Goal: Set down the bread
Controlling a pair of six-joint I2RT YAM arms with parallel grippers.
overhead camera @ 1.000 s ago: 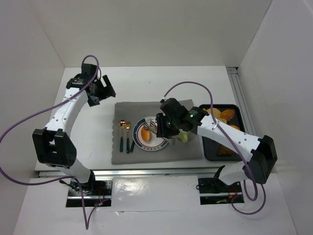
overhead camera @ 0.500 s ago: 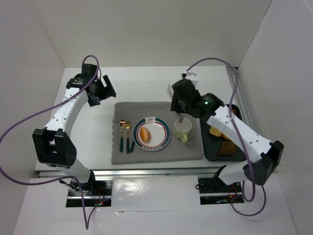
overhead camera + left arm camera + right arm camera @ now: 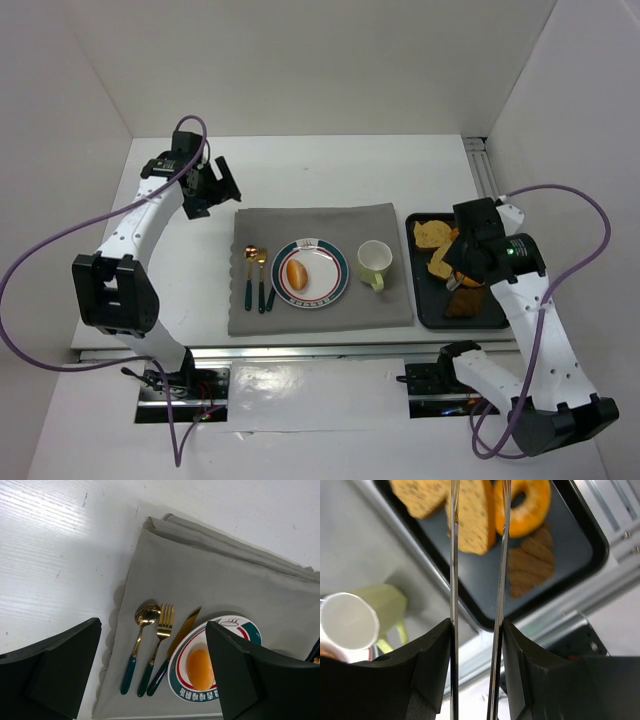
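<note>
My right gripper eases down and left in the top view and squeezes the tongs (image 3: 501, 580) next, since the bread slice beside the bread ring still lies below the tongs' open blades.
An orange bread roll (image 3: 296, 272) (image 3: 200, 669) lies on the round plate (image 3: 336, 268) (image 3: 239, 625) in the middle of the grey mat. More bread fills the black tray (image 3: 492, 318) (image 3: 485, 587) on the right: seeded slices (image 3: 470, 515), a ring (image 3: 527, 502) and a brown piece (image 3: 530, 562). My right gripper (image 3: 462, 268) (image 3: 476, 627) hangs over that tray, shut on a pair of thin metal tongs (image 3: 501, 580) whose blades reach over the slices; their tips are out of view. My left gripper (image 3: 215, 185) (image 3: 152, 630) stands open beyond the mat's far left corner, holding nothing.
A pale green cup (image 3: 374, 262) (image 3: 347, 620) stands on the mat (image 3: 320, 225) between plate and tray. A spoon, fork and knife (image 3: 256, 278) (image 3: 155, 650) lie left of the plate. White walls close the table on three sides.
My right arm has swung from the plate, past the cup, to above the tray, leaving the roll on the plate. The left arm has barely shifted.
</note>
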